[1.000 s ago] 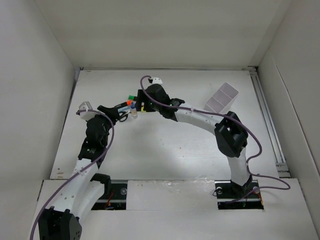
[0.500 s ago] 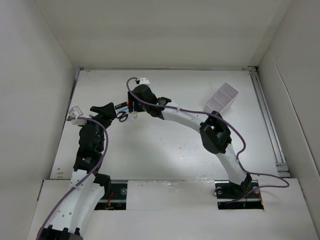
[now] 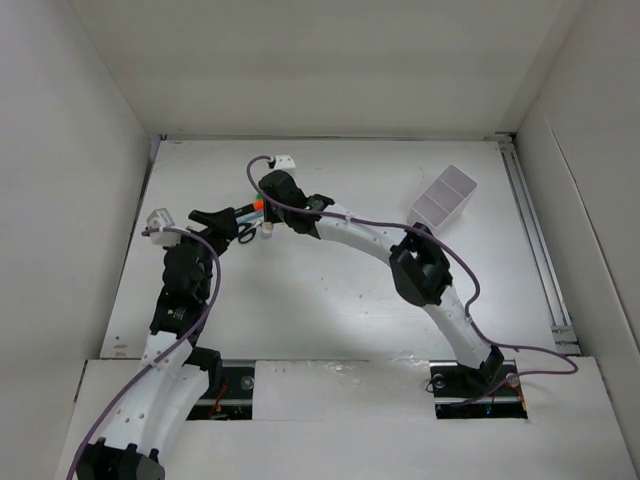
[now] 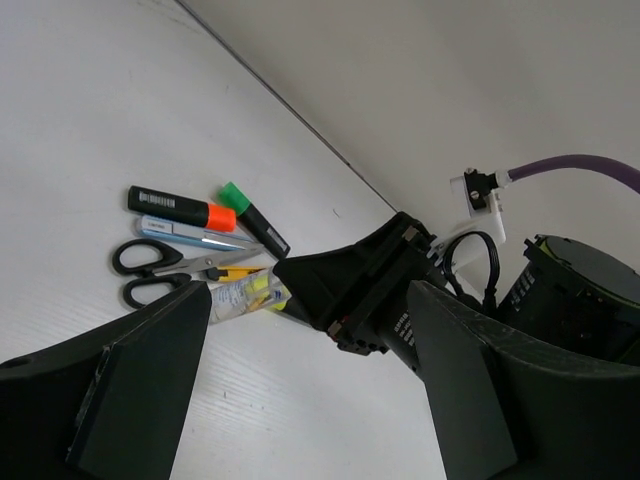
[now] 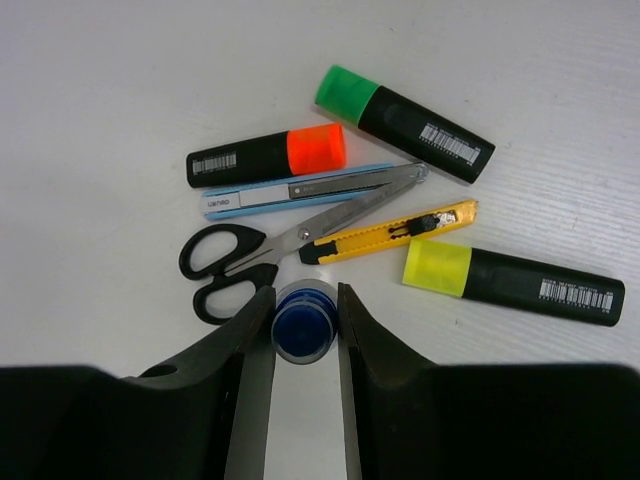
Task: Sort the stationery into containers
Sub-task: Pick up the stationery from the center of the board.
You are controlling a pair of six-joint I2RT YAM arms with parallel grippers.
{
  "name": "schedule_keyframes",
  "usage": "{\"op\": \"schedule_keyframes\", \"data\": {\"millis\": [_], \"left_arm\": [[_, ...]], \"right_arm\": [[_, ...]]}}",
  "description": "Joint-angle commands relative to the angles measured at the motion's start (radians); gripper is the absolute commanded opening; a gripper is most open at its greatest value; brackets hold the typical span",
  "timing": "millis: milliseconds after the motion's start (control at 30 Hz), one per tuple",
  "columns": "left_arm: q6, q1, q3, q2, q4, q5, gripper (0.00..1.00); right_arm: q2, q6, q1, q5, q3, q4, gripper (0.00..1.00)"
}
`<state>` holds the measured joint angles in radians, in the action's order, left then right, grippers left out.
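My right gripper goes up and to the right in the top view next, to release the tube over the container's far section [image 3: 459, 180], which is empty.
The stationery lies in a loose pile: a green-capped black marker [image 5: 405, 122], an orange-and-black marker [image 5: 265, 156], a bluish cutter [image 5: 290, 192], black-handled scissors [image 5: 240, 265], a yellow cutter [image 5: 390, 232] and a yellow-capped marker [image 5: 515, 282]. My right gripper [image 5: 305, 330] is shut on a blue-capped tube [image 5: 305, 322] at the pile's near edge, with both fingers touching its sides. My left gripper [image 4: 310, 330] stands open just left of the pile [image 3: 250, 212], with nothing between its fingers. The white divided container [image 3: 443, 195] sits at the back right.
In the left wrist view the right gripper's black body [image 4: 370, 290] fills the space beside the pile. White walls enclose the table on three sides, and a rail [image 3: 535, 240] runs along the right edge.
My right gripper moved left over the pile and closed on the blue-capped tube. My left gripper stayed open just left of the pile.
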<state>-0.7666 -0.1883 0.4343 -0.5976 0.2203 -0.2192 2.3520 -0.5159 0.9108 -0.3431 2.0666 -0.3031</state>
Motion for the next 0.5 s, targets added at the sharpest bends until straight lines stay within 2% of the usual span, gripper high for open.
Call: {"op": "schedule_keyframes", "data": {"millis": [0,67,200,300,433,467], "left_arm": [[0.012,0.0,0.003,0.016,0.053,0.017,0.76],[0.012,0.0,0.003,0.016,0.053,0.017,0.76],[0.032,0.0,-0.006,-0.011,0.097,0.075,0.74],[0.052,0.0,0.004,-0.06,0.125,0.125,0.72],[0.084,-0.01,0.014,-0.126,0.169,0.217,0.72],[0.084,-0.01,0.014,-0.142,0.169,0.236,0.72]], "right_arm": [[-0.013,0.01,0.034,-0.062,0.027,0.016,0.14],[-0.052,0.01,0.034,-0.074,-0.003,0.028,0.09],[-0.178,-0.001,0.034,-0.143,-0.083,0.071,0.07],[-0.298,-0.001,-0.01,-0.192,-0.138,0.071,0.07],[-0.466,-0.056,-0.154,-0.221,-0.243,0.071,0.07],[-0.497,-0.071,-0.235,-0.221,-0.266,0.071,0.05]]}}
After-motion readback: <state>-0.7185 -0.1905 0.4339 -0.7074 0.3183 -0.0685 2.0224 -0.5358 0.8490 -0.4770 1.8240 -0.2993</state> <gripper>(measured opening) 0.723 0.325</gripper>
